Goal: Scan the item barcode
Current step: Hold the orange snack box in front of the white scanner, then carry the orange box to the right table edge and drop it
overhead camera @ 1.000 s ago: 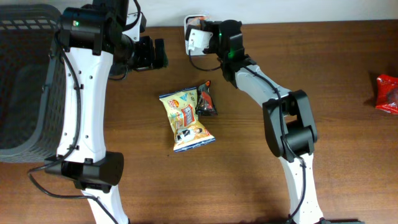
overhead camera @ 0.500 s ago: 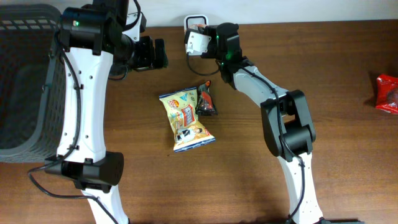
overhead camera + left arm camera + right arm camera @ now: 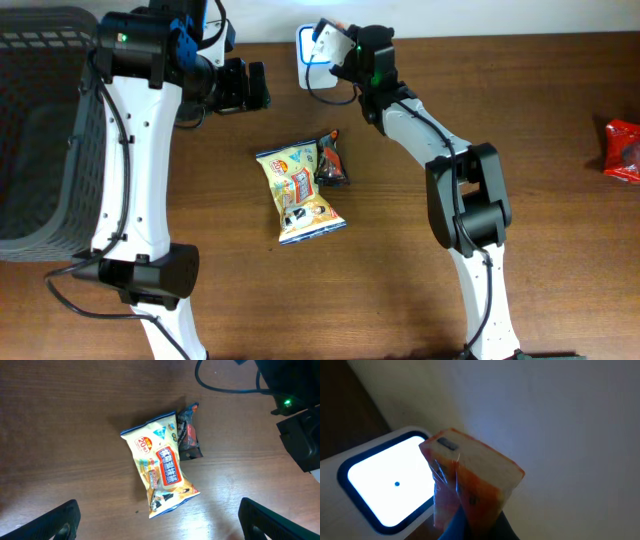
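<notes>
The bare tabletop (image 3: 572, 156) beside the red packet is to the right in the overhead view, so next I will swing my right gripper there, lower it and let go of the orange packet.
My right gripper (image 3: 347, 52) is shut on a small orange and white packet (image 3: 328, 40), holding it just beside the white scanner (image 3: 306, 47) at the table's back edge. In the right wrist view the packet (image 3: 470, 480) rises from between my fingers next to the scanner's bright lit window (image 3: 385, 485). A small dark barcode shows on the packet's pale face. My left gripper (image 3: 258, 87) hangs open and holds nothing, left of the scanner; its wrist view shows the left gripper (image 3: 160, 527) high above the table.
A yellow snack bag (image 3: 298, 190) lies mid-table with a small dark packet (image 3: 331, 160) against its upper right edge. A red packet (image 3: 622, 150) sits at the far right edge. A grey mesh basket (image 3: 40, 130) fills the left side.
My right gripper has carried the packet back and to the right, off the scanner's window, and tilted it. The left arm has not moved.
</notes>
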Available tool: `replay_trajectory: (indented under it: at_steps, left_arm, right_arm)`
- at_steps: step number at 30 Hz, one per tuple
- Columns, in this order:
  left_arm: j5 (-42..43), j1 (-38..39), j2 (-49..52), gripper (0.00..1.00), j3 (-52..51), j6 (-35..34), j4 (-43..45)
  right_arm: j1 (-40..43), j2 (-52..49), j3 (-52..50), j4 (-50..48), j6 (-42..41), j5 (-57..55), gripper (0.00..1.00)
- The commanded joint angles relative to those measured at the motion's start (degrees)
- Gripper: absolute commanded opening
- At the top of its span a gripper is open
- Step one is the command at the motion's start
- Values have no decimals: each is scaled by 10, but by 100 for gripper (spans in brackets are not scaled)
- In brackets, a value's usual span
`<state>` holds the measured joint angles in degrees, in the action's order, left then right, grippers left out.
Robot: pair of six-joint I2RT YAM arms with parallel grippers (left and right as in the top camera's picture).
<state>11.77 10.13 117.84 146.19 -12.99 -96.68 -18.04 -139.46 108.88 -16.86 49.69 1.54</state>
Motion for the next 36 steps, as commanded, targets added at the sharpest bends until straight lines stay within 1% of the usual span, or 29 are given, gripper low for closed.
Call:
replay_trajectory:
  at_steps: [1, 2, 3, 5, 6, 7, 9, 11, 13, 15, 17, 18, 19, 20, 21, 22, 26, 28, 29, 30, 31, 33, 35, 36]
  left_arm:
    - [-2, -1, -12, 99, 0, 9, 0]
    - [-2, -1, -12, 99, 0, 9, 0]
    - [-2, -1, -12, 99, 0, 9, 0]
    - [-2, -1, -12, 99, 0, 9, 0]
    - [-2, -1, -12, 99, 0, 9, 0]
    - [-2, -1, -12, 99, 0, 9, 0]
    - [-2, -1, -12, 99, 0, 9, 0]
    - [-2, -1, -12, 99, 0, 9, 0]
    - [-2, -1, -12, 99, 0, 9, 0]
    - [-2, -1, -12, 99, 0, 9, 0]
    - [-2, -1, -12, 99, 0, 9, 0]
    - [-2, -1, -12, 99, 0, 9, 0]
    - [-2, -1, -12, 99, 0, 9, 0]
    - [-2, -1, -12, 99, 0, 9, 0]
    - [-2, -1, -12, 99, 0, 9, 0]
    - [-2, -1, -12, 99, 0, 9, 0]
    - [-2, -1, -12, 99, 0, 9, 0]
    - [-2, -1, -12, 99, 0, 9, 0]
    - [-2, -1, -12, 99, 0, 9, 0]
    - [-2, -1, -12, 99, 0, 9, 0]
    - [-2, -1, -12, 99, 0, 9, 0]
    - [-2, -1, -12, 99, 0, 9, 0]
    - [-2, -1, -12, 99, 0, 9, 0]
    - [-2, -1, -12, 99, 0, 9, 0]
  right_arm:
    - [0, 14, 11, -69, -157, -95, 4]
    - [13, 33, 11, -78, -237, -103, 4]
    - [25, 49, 11, -72, -274, -102, 4]
    - [73, 98, 11, 0, -329, -134, 4]
    - [100, 121, 11, 65, -365, -183, 4]
    - [144, 146, 11, 167, -400, -254, 4]
    - [218, 161, 11, 312, -402, -311, 4]
    - [301, 161, 10, 455, -402, -303, 4]
    - [364, 152, 10, 516, -402, -301, 4]
    - [426, 137, 10, 562, -402, -242, 4]
    - [474, 118, 9, 578, -402, -199, 4]
    - [489, 112, 8, 582, -402, -197, 10]
    - [501, 108, 8, 582, -402, -197, 48]
    - [508, 106, 8, 582, -402, -197, 78]
    - [510, 106, 8, 581, -402, -197, 94]
    - [509, 106, 8, 581, -402, -197, 99]
    - [502, 147, 10, 586, -402, -268, 99]
    - [497, 219, 10, 580, -404, -261, 99]
    - [491, 252, 10, 579, -421, -238, 99]
    - [481, 290, 10, 579, -461, -194, 99]
    - [461, 331, 10, 581, -488, -128, 99]
    - [402, 384, 10, 602, -494, 21, 99]
    - [323, 398, 10, 648, -494, 138, 99]
    - [287, 393, 10, 679, -494, 144, 99]
